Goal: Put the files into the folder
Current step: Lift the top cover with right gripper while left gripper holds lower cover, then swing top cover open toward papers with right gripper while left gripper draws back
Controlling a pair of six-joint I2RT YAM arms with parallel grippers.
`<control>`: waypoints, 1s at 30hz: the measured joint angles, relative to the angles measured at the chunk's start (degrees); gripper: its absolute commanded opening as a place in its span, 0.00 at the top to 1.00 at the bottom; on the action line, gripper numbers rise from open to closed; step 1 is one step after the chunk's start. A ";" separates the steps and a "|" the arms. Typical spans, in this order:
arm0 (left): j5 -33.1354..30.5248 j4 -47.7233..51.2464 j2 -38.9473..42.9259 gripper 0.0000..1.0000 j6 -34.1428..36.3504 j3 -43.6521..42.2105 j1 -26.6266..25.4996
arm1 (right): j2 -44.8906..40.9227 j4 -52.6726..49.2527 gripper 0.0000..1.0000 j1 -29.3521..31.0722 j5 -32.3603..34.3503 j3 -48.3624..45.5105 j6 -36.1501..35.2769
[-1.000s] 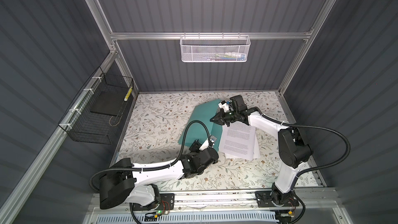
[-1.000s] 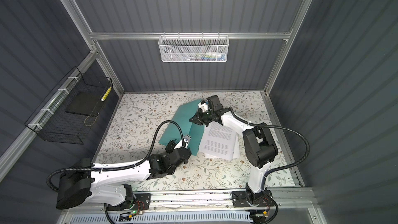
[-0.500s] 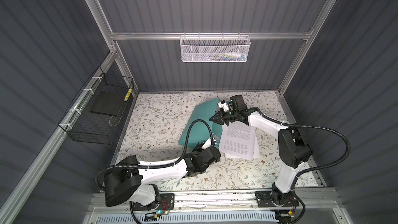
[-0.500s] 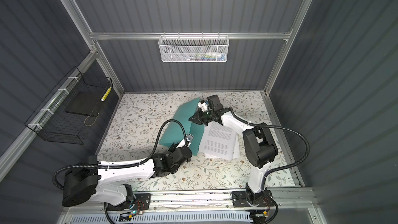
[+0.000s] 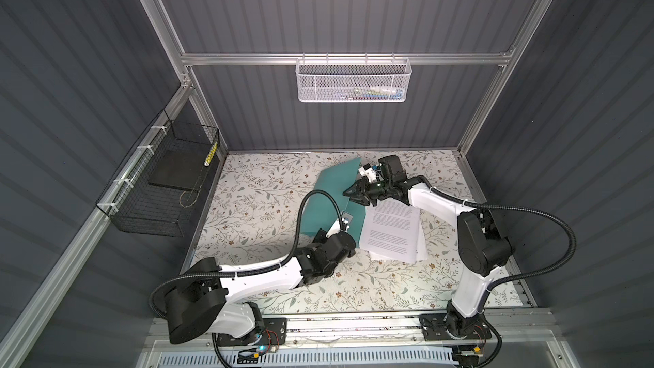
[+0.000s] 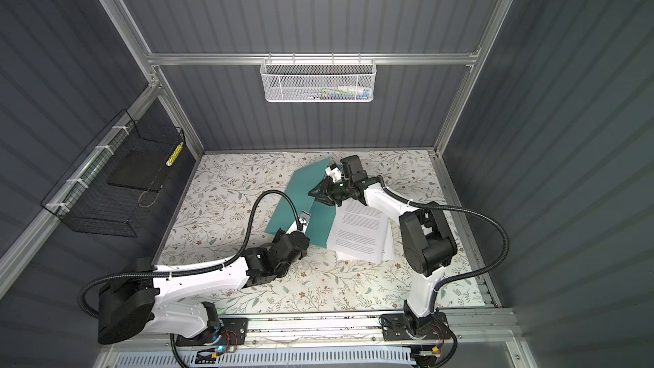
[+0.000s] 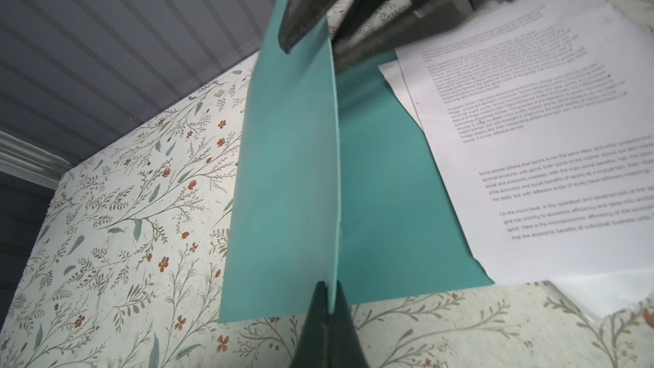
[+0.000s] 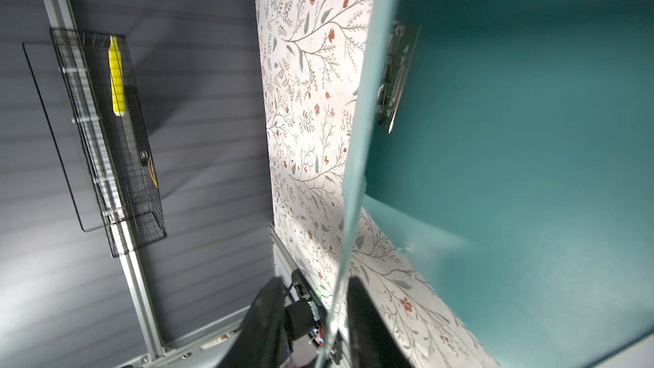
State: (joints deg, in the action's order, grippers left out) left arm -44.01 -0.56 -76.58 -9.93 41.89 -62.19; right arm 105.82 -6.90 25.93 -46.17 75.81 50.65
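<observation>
I will next swing the cover's near edge toward the black basket with my left gripper and let go of it, because bare tabletop is across the spine from the gripper.
The teal folder (image 5: 332,189) lies half open on the floral table, its upper cover (image 7: 290,171) standing raised on edge. My left gripper (image 7: 329,299) is shut on the near end of that cover's free edge; in both top views it sits by the folder's near corner (image 5: 342,231). My right gripper (image 8: 315,292) is open at the far end, and the cover's edge passes between its separated fingers (image 5: 350,195). A metal clip (image 8: 393,76) shows inside the spine. The files (image 5: 393,231), white printed sheets, lie flat to the right and overlap the lower cover (image 7: 389,189).
A black wire basket (image 5: 159,185) holding a black slab (image 5: 173,171) hangs on the left wall. On the back wall hangs a white mesh basket (image 5: 354,81). Grey ribbed walls enclose the table (image 5: 254,200) on three sides.
My left gripper reached the cover's near edge and shut on it. My right gripper, shut on the cover's far edge before, has opened its jaws.
</observation>
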 measured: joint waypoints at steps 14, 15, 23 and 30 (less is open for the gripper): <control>0.72 4.83 11.37 1.00 -13.60 -0.02 5.35 | -3.56 1.29 0.34 -0.31 -0.96 1.46 -0.28; 0.52 4.79 12.28 1.00 -14.91 -0.26 5.53 | -4.09 1.55 0.34 -0.39 -0.94 1.38 -0.28; -2.32 5.73 24.11 1.00 -25.35 -6.58 5.68 | -5.01 3.82 0.33 -0.81 -0.55 -1.86 0.33; -5.16 11.47 32.68 1.00 -29.88 -8.81 5.68 | -3.30 2.67 0.33 -0.76 1.07 -2.71 -1.57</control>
State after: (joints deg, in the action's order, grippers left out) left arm -49.17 10.92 -43.90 -39.81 33.08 -56.51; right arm 102.52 -4.23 25.17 -45.10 73.10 49.08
